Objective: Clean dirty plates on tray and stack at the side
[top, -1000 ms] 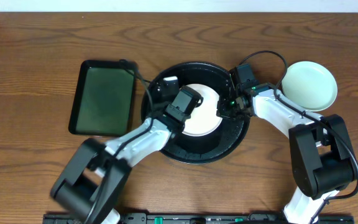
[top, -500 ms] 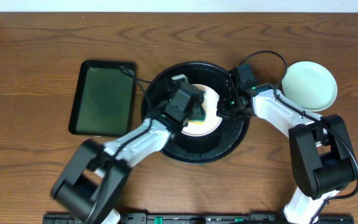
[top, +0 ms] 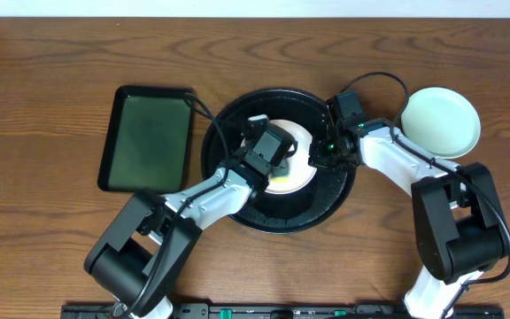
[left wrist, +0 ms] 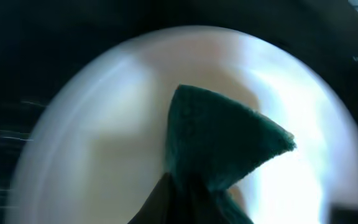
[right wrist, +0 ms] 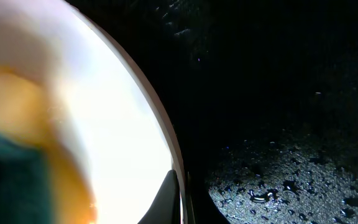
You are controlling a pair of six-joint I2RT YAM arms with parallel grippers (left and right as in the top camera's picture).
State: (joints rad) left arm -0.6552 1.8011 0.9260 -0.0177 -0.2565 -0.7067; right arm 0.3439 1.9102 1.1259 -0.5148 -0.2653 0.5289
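I should next lift the white plate with my right gripper and carry it past the round tray. I should then lower it onto the pale mint plate and let go, because that plate lies aside.
The white plate lies in the round black tray. My left gripper hovers over the plate's left half, shut on a green and yellow sponge pressed to the plate. My right gripper is shut on the plate's right rim. In the right wrist view the fingers pinch that rim, and the sponge shows at the far left. A pale mint plate rests on the wood to the right of the tray. I cannot tell if another plate lies under it.
A rectangular black tray with a dark green inside sits left of the round tray. The round tray's floor is wet with drops. Bare wooden table lies in front and at the far left.
My left gripper has shifted the sponge a little across the white plate, and the left arm has swung slightly to the right. The right gripper has not moved.
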